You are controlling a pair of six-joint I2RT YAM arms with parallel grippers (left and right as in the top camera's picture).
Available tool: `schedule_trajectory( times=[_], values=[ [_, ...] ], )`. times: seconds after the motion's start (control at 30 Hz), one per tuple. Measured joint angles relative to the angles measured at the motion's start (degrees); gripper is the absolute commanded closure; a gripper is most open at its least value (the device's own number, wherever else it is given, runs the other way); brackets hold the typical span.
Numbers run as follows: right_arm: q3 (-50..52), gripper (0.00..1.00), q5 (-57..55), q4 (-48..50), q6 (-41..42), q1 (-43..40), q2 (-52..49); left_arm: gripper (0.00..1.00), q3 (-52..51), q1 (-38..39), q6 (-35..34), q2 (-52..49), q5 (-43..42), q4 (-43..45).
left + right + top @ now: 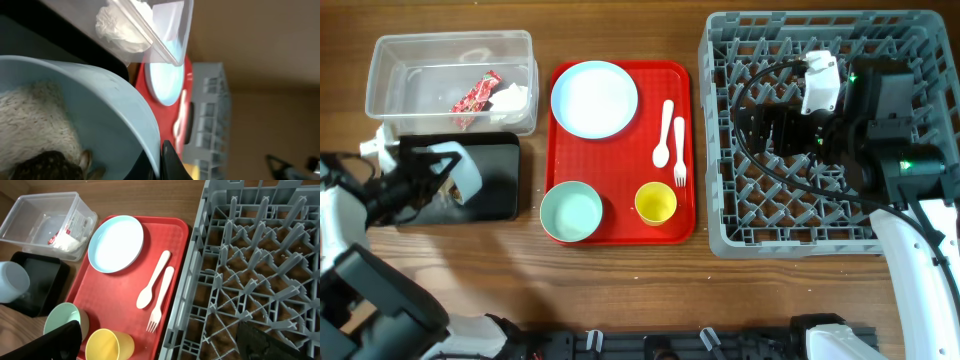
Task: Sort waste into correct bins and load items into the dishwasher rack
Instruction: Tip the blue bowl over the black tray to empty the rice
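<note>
There is still space to release the bowl on the red tray's bare middle (618,170) (163,118). I will lift my left gripper, move it to the right in the overhead view and lower it there.
My left gripper (438,175) is shut on the rim of a pale blue bowl (467,178) and holds it tilted over the black tray (498,190). The left wrist view shows the jaws (162,160) pinching the bowl's rim (100,110), with white-and-brown food scraps (35,120) inside. The clear tub (450,40) holds the red wrapper (477,95) and white tissue (512,98). The red serving tray (620,160) carries the plate (595,98), a blue-green bowl (571,212), the yellow cup (656,203), the spoon (665,135) and the fork (679,150). My right gripper (775,128) is open and empty over the grey rack (720,150).
The right wrist view shows the rack's pegs (260,255) under my open right fingers (165,345), with the red tray (115,300), cup (107,345) and fork (161,297) to their left. Bare wooden table lies in front of the trays.
</note>
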State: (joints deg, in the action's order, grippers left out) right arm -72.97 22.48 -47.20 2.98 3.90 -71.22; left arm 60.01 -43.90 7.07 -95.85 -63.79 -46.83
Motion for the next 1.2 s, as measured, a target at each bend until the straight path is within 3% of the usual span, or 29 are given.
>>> schedule_trajectory(
  times=[0.47, 1.2],
  values=[
    [0.0, 0.00, 0.0, -0.2, 0.9, 0.0, 0.0, 0.96, -0.5, -7.6, -7.6, -9.9, -20.8, 0.4],
    [0.0, 0.00, 0.0, -0.2, 0.9, 0.0, 0.0, 0.96, -0.6, -8.2, -22.6, -10.0, -24.6, 8.7]
  ],
)
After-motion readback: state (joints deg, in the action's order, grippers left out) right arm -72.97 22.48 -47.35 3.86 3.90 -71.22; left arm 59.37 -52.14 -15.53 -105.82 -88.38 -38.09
